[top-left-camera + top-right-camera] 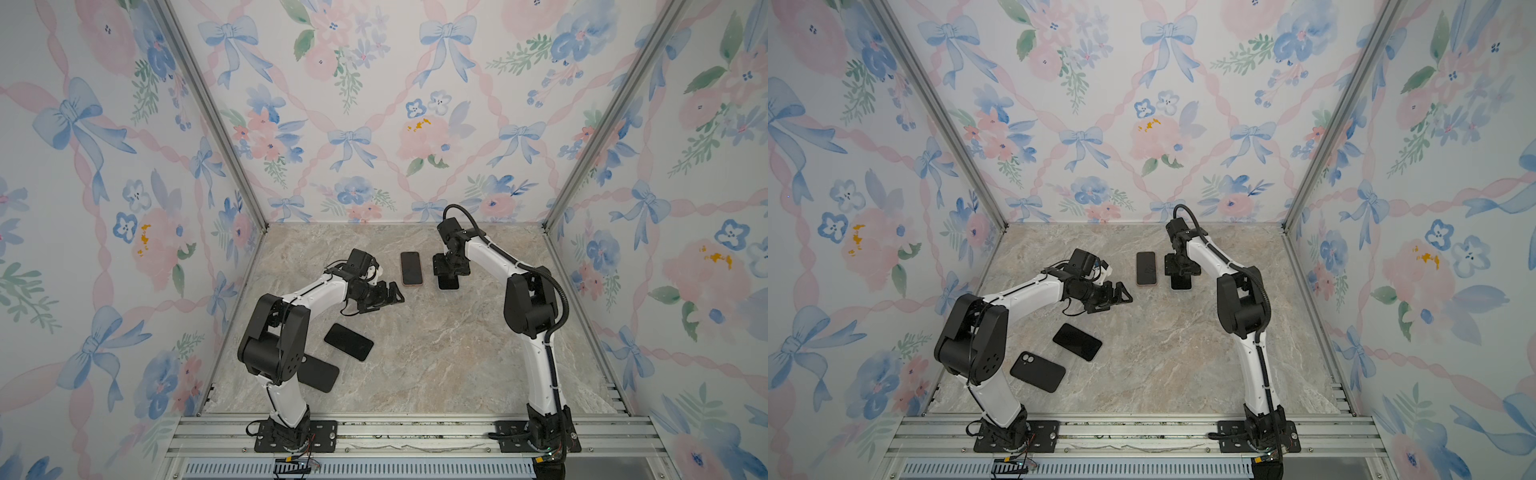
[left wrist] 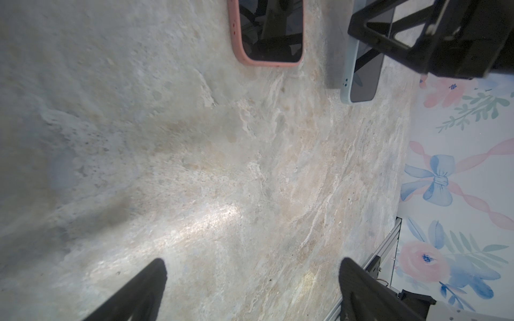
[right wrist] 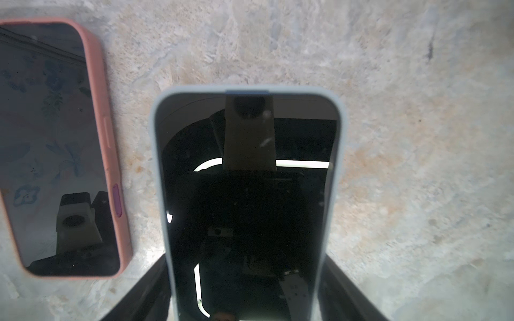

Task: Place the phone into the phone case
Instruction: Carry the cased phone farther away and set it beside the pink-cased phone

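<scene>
Next, my right gripper moves down and slightly outward to release the blue-cased phone beside the pink-cased one. The bare marble there lies below and outward of my fingers.
A bare black phone lies flat at the front left. Beside it, partly behind my left arm, lies the black phone case, its camera cut-outs showing. My left gripper hovers open over bare table, beyond both of them. My right gripper is shut on a phone in a pale blue case, its jaws against the two long sides. In the left wrist view that phone sits slightly above the table.
A phone in a pink case lies screen-up between the two grippers at the back of the marble table. Floral walls close in three sides. An aluminium rail runs along the front.
</scene>
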Controlling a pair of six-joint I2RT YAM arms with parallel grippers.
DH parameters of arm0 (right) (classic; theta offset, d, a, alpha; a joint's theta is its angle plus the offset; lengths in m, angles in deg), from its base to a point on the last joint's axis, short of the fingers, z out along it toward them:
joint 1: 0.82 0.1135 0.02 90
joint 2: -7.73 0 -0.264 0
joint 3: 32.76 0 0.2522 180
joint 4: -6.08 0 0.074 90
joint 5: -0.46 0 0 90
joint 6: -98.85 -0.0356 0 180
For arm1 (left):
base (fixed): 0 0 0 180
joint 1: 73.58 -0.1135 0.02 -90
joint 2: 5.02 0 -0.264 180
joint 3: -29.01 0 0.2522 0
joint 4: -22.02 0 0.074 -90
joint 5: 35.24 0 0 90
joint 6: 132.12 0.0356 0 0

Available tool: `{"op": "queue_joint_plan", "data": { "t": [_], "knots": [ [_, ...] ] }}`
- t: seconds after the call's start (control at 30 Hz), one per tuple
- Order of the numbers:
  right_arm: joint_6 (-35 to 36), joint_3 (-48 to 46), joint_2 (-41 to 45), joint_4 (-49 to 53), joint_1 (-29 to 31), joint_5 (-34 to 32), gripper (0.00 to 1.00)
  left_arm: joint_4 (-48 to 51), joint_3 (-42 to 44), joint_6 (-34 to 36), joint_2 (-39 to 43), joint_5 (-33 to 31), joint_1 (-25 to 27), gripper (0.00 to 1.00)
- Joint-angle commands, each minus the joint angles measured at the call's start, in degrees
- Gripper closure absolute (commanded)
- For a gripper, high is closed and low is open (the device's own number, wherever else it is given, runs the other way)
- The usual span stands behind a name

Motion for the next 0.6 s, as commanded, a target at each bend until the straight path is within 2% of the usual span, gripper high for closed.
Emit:
{"op": "queue_joint_plan", "data": {
  "t": [0.0,0.23,0.57],
  "knots": [
    [1.3,4.9,-2.0,2.6,-0.8,1.1,0.34,1.1,-1.8,1.5,-1.1,1.1,-0.6,0.02],
    [1.2,13.0,-7.1,4.6,-0.9,3.4,0.34,1.4,-2.1,1.6,-1.4,1.1,-1.2,0.02],
    [1.1,18.9,-11.8,7.0,-1.4,1.5,0.34,1.5,-1.6,1.9,-1.0,1.0,-1.8,0.02]
  ]
}}
